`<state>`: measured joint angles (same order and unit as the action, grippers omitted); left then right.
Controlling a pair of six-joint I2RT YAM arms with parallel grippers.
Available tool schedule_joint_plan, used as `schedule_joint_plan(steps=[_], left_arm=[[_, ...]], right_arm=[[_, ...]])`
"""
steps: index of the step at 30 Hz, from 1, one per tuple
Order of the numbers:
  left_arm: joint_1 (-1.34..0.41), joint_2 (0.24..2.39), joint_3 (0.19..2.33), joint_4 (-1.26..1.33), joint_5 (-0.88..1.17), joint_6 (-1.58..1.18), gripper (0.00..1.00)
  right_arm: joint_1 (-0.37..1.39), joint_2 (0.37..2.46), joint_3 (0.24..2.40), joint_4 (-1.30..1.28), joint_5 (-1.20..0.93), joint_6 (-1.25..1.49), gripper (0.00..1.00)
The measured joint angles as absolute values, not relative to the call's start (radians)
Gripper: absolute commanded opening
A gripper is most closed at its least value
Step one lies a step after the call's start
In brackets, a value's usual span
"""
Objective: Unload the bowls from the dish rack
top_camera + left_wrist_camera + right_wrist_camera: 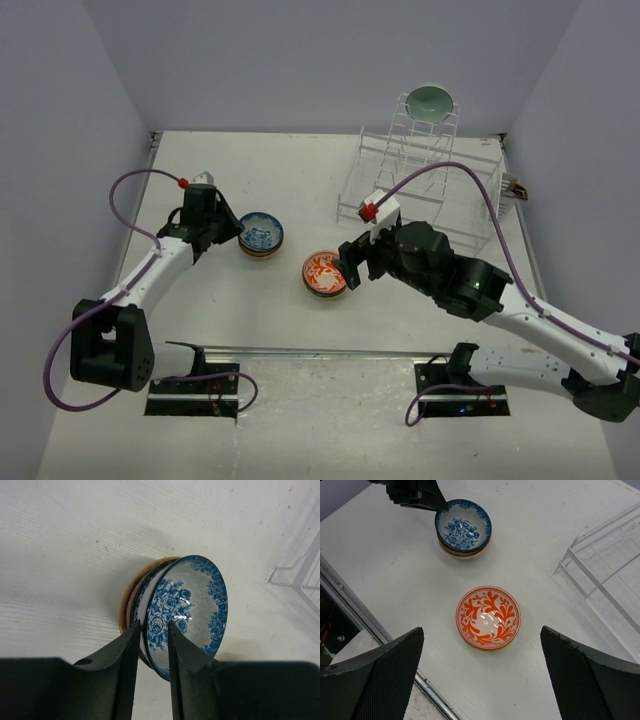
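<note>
The green bowl is still standing in the rack (pixel 440 190), so my right gripper needs to swing outward and to the right in the top view, onto the green bowl's rim (pixel 450 102).
A blue-flowered bowl (pixel 261 233) sits on top of a small stack of bowls left of centre; it also shows in the left wrist view (pixel 192 605) and the right wrist view (pixel 463 524). My left gripper (pixel 232 232) (pixel 152 624) is shut on its near rim, one finger inside and one outside. An orange-patterned bowl (pixel 324 272) (pixel 488 616) rests on the table. My right gripper (pixel 348 264) (pixel 481 629) hangs open and empty above it. A green bowl (pixel 428 101) stands on the top tier of the white wire dish rack (pixel 440 190).
The rack fills the back right of the table; its corner shows in the left wrist view (pixel 305 575) and the right wrist view (pixel 610 580). A metal rail (pixel 320 352) runs along the near table edge. Grey walls close in both sides.
</note>
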<state>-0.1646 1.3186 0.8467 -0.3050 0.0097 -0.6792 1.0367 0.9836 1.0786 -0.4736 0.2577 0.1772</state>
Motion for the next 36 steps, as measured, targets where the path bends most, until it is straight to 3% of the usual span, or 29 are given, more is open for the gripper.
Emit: schedule_joint_plan(steps=[9, 23, 25, 26, 28, 29, 31, 32, 34, 36], left_arm=[[-0.164, 1.301, 0.836, -0.308, -0.004, -0.677, 0.01], [-0.164, 1.3, 0.785, -0.297, -0.014, -0.672, 0.0], [-0.164, 1.297, 0.785, -0.3, -0.015, -0.67, 0.13], [-0.164, 1.293, 0.785, -0.304, -0.015, -0.669, 0.26], [-0.164, 1.275, 0.786, -0.318, -0.019, -0.666, 0.43], [-0.164, 1.26, 0.786, -0.327, -0.02, -0.663, 0.58], [-0.164, 1.213, 0.796, -0.355, -0.023, -0.663, 0.73], [-0.164, 1.189, 0.803, -0.367, -0.024, -0.662, 0.85], [-0.164, 1.129, 0.836, -0.406, -0.03, -0.655, 1.0], [-0.164, 1.06, 0.884, -0.446, -0.035, -0.641, 1.0]], right_arm=[[1.012, 0.982, 1.097, -0.472, 0.239, 0.19, 0.99], [0.991, 0.988, 1.101, -0.472, 0.232, 0.196, 0.99], [0.971, 1.002, 1.112, -0.471, 0.225, 0.202, 0.99], [0.957, 1.01, 1.12, -0.471, 0.22, 0.205, 0.99], [0.914, 1.027, 1.138, -0.47, 0.212, 0.218, 0.99], [0.881, 1.036, 1.152, -0.47, 0.199, 0.23, 0.99], [0.802, 1.049, 1.179, -0.452, 0.186, 0.264, 0.99], [0.762, 1.052, 1.19, -0.439, 0.182, 0.285, 0.99], [0.676, 1.058, 1.221, -0.41, 0.171, 0.344, 0.99], [0.59, 1.072, 1.261, -0.379, 0.156, 0.403, 0.99]])
